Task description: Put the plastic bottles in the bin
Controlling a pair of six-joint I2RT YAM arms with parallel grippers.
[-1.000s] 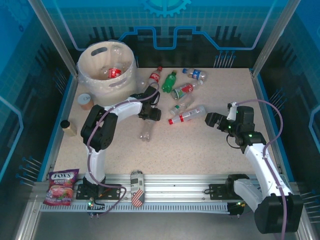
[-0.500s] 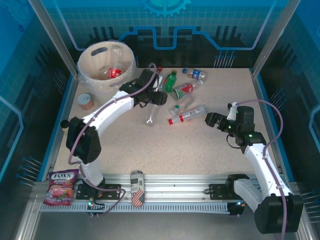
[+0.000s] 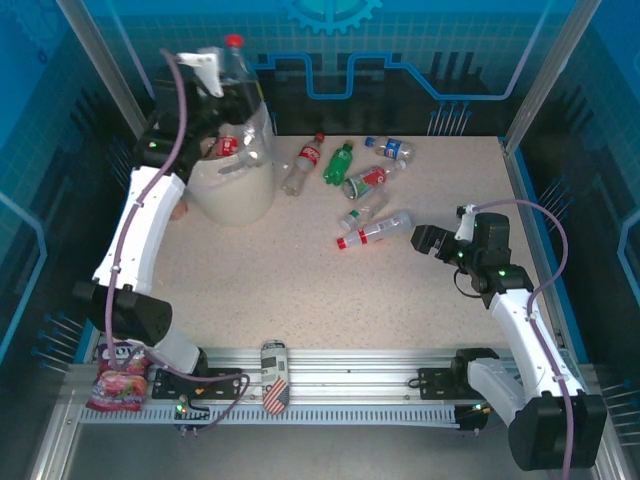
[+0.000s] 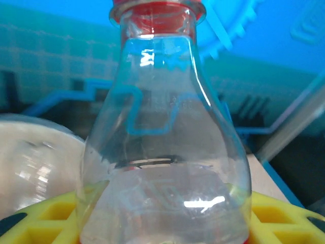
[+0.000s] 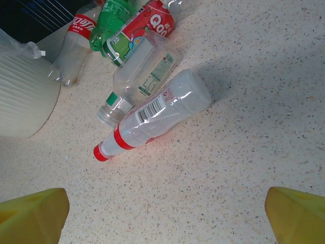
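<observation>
My left gripper moves down toward the opening of the cream-white bin below it next and releases the clear red-capped bottle (image 3: 236,62) there.
My left gripper (image 3: 218,82) is raised over the cream-white bin (image 3: 240,195) and is shut on a clear red-capped bottle (image 3: 236,62), which stands upright between the yellow fingers (image 4: 43,218). A red-labelled bottle (image 3: 228,145) lies inside the bin. Several bottles lie on the table: a cola one (image 3: 303,163), a green one (image 3: 338,162), a blue-labelled one (image 3: 390,149), a red-labelled one (image 3: 367,180), a clear one (image 5: 139,76) with a green-and-white label and a red-capped one (image 5: 152,114). My right gripper (image 5: 165,218) hovers open just short of the red-capped one.
A striped can (image 3: 273,372) and a snack bag (image 3: 122,372) lie at the front rail. Metal frame posts stand at the back corners. The bin's ribbed wall (image 5: 23,96) shows at the left of the right wrist view.
The left arm has swung from the table's middle up and to the left, carrying the clear bottle over the bin. The right arm has not moved.
</observation>
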